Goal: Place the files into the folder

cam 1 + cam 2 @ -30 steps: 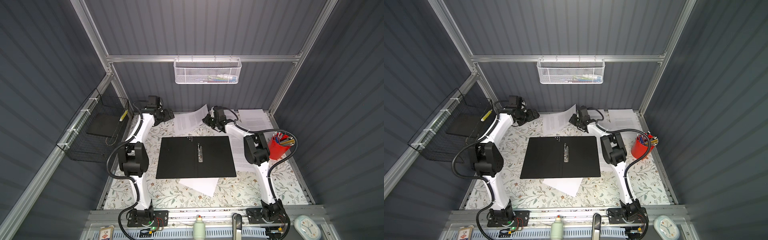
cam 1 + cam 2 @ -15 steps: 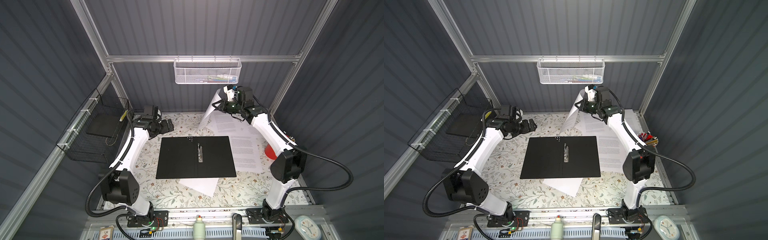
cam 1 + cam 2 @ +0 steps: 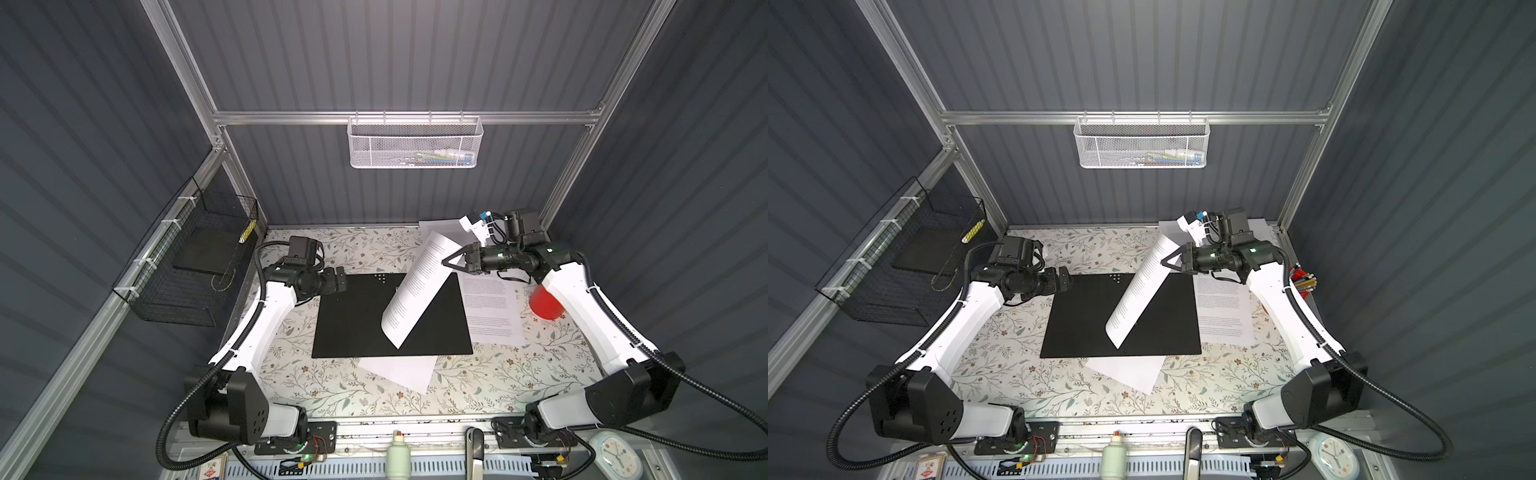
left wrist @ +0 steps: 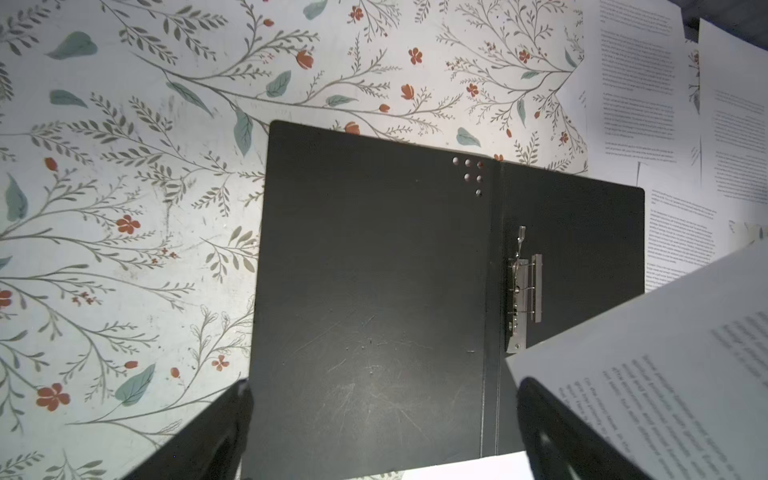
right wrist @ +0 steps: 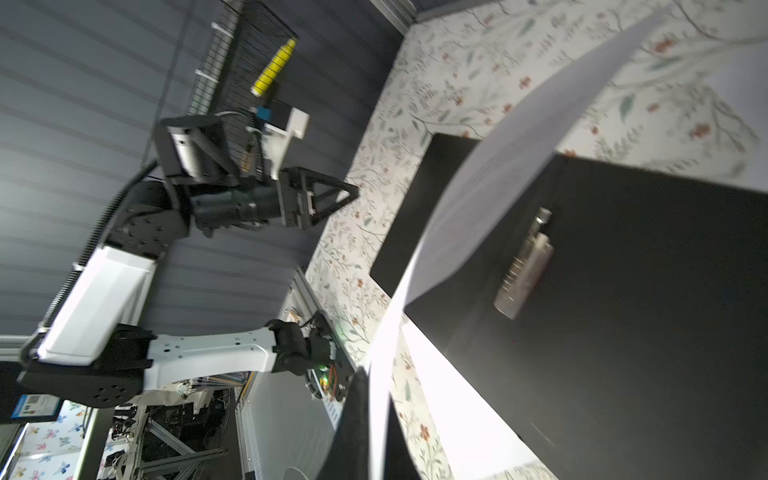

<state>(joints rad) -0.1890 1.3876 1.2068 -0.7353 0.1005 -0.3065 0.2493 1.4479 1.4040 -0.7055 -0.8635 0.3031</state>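
Note:
I will next lower my right gripper toward the far part of the folder's clip half and let go of the sheet's edge there, because the sheet still hangs curved.
The folder lies open on the table, black inside up, its metal clip at the spine. My right gripper is shut on the edge of one printed sheet, which hangs curved over the folder's right half. My left gripper hovers open and empty above the folder's back left corner. More sheets lie flat: one right of the folder, one under its front edge.
A red pen cup stands under the right arm. A black wire basket hangs on the left wall and a white mesh basket on the back wall. A bottle and a clock sit at the front rail.
The right gripper lifted the sheet off the back of the table and brought it forward over the folder. The left gripper moved towards the folder's back left corner, staying open.

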